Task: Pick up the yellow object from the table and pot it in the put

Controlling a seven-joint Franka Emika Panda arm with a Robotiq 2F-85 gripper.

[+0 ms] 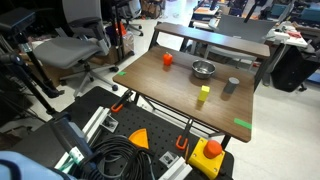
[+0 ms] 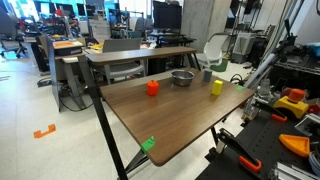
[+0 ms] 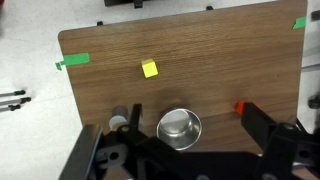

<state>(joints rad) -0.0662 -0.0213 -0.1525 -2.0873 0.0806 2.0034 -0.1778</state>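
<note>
The yellow object (image 3: 149, 69) stands on the tabletop away from the pot (image 3: 179, 127), so I need to move my gripper down and toward the top of the wrist view, with its fingers on both sides of the object.
The yellow object (image 1: 204, 94) (image 2: 216, 87) stands upright on the dark brown table (image 1: 160, 85) (image 2: 170, 120), near the dark grey cup. In the wrist view the yellow object (image 3: 150, 69) lies up and left of the pot (image 3: 179, 127). The pot is a shiny silver bowl (image 1: 204, 69) (image 2: 182, 77) and it is empty. My gripper (image 3: 192, 110) hangs high above the table (image 3: 220, 60), roughly over the pot, with its black fingers spread wide and nothing between them. I cannot make out the gripper in either exterior view.
A small orange-red object (image 1: 167, 59) (image 2: 152, 88) (image 3: 240, 107) and a dark grey cup (image 1: 232, 86) (image 2: 207, 75) (image 3: 119, 124) flank the pot. Green tape (image 3: 73, 61) marks the table edges. A yellow-and-red button box (image 1: 208, 155) sits beside the table, and a grey chair (image 2: 140, 50) stands behind it.
</note>
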